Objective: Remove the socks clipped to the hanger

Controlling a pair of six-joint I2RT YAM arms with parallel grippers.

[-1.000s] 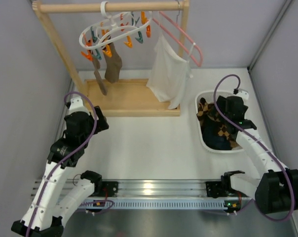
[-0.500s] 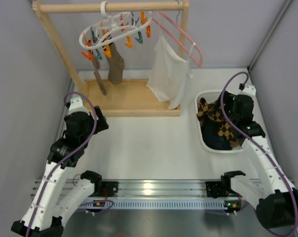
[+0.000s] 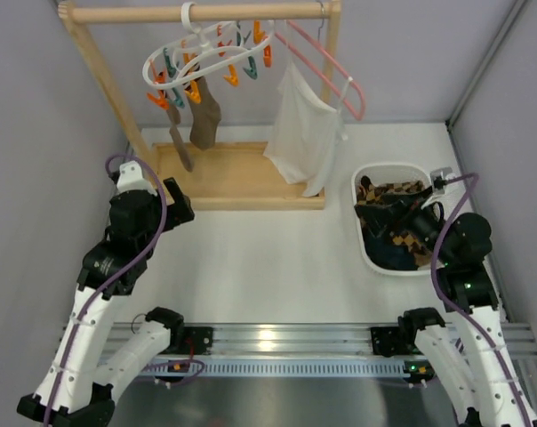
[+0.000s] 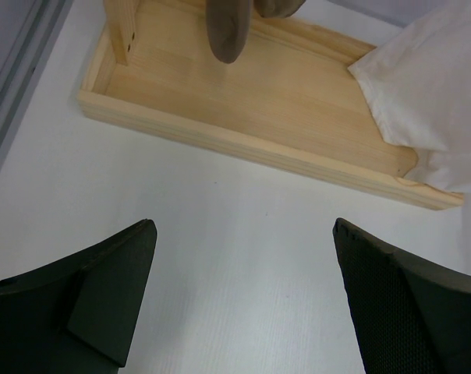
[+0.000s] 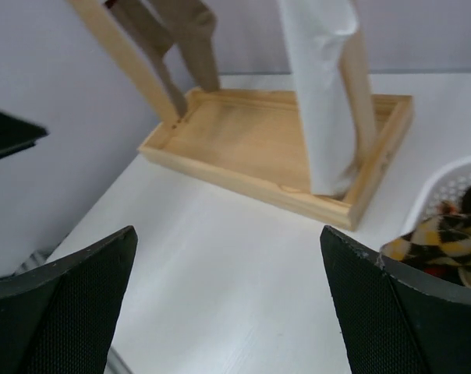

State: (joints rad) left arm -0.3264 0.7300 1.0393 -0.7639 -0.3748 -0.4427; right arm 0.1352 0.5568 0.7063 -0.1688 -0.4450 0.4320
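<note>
The robot's left gripper will move outward past the front edge of the wooden base onto the nearer brown sock's lower end, because that end of the sock hangs free over the base.
The white oval hanger with orange and teal clothespins hangs from the wooden rod. Two brown socks stay clipped to its left side and dangle over the wooden base; their lower ends show in the left wrist view and the right wrist view. Checkered and dark cloths lie in the white basket. My left gripper is open and empty, high over the table in front of the base. My right gripper is open and empty above the basket, facing left.
A white cloth garment hangs on a pink wire hanger at the rod's right end. The wooden rack's tray base and upright posts stand at the back. Grey walls close both sides.
My right arm has pulled back toward the near right, and its wrist now points left across the basket. My left arm has shifted slightly up and to the left.
</note>
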